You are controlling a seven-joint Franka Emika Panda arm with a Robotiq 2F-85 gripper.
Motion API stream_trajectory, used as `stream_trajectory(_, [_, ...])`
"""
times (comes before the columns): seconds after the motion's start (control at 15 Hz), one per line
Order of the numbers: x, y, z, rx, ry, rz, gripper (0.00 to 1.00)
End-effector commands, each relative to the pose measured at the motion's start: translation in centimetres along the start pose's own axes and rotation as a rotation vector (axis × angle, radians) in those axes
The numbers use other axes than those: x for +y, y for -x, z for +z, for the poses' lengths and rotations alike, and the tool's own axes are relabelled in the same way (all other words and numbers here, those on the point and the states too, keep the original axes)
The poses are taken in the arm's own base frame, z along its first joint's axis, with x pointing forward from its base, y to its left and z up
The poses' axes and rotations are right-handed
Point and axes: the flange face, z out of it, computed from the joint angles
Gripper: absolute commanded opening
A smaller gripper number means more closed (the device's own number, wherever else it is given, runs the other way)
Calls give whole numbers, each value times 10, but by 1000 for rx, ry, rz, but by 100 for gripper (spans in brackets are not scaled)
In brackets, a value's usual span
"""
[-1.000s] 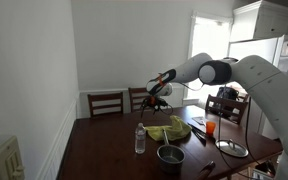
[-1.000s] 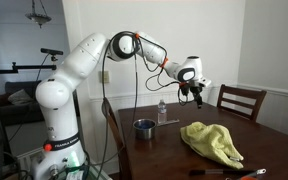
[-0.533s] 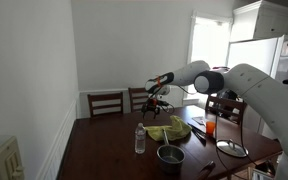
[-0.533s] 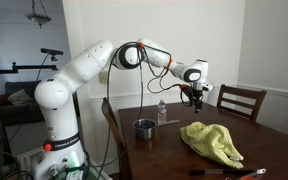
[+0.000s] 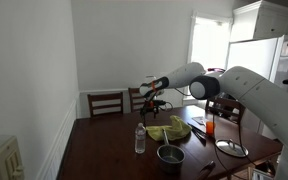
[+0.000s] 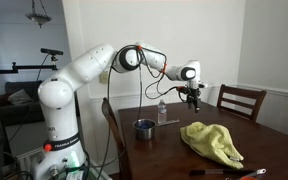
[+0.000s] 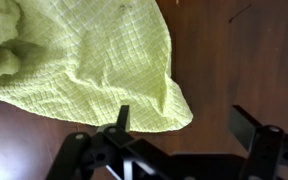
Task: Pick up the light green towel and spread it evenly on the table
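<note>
My gripper will go down next with its open fingers on both sides of the towel's pointed corner [image 6: 188, 128] [image 7: 178, 110], because that corner sticks out onto bare wood, clear of the towel's folds.
The light green towel [image 6: 212, 141] lies crumpled on the dark wooden table [image 6: 164, 156]; it also shows in an exterior view [image 5: 168, 130] and fills the upper left of the wrist view [image 7: 74, 60]. My gripper [image 6: 191, 99] hangs in the air well above the table, beyond the towel's far side, and also shows in an exterior view [image 5: 152, 99]. In the wrist view the gripper [image 7: 184, 125] is open and empty, its jaws wide apart, one finger over the towel's corner and the other over bare wood.
A clear plastic bottle [image 5: 140, 139] and a metal saucepan [image 5: 170, 155] stand near the towel. An orange cup [image 5: 211, 127] and dark utensils lie at the table's side. Wooden chairs [image 5: 106, 102] stand at the far edge. A wall is close behind.
The arm has lowered the gripper a little above the table, shifting it slightly sideways. The towel has not moved.
</note>
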Motion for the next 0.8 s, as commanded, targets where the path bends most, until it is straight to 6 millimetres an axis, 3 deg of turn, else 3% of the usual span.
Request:
stream_trajectory(0.0, [-25, -7, 22, 45, 75, -79, 100])
stream_trajectory(0.13, [-25, -12, 39, 35, -34, -117, 100])
stream_trajectory(0.53, [-7, -21, 86, 34, -117, -227, 100])
stream_trajectory(0.73, [-7, -20, 96, 13, -135, -286, 100])
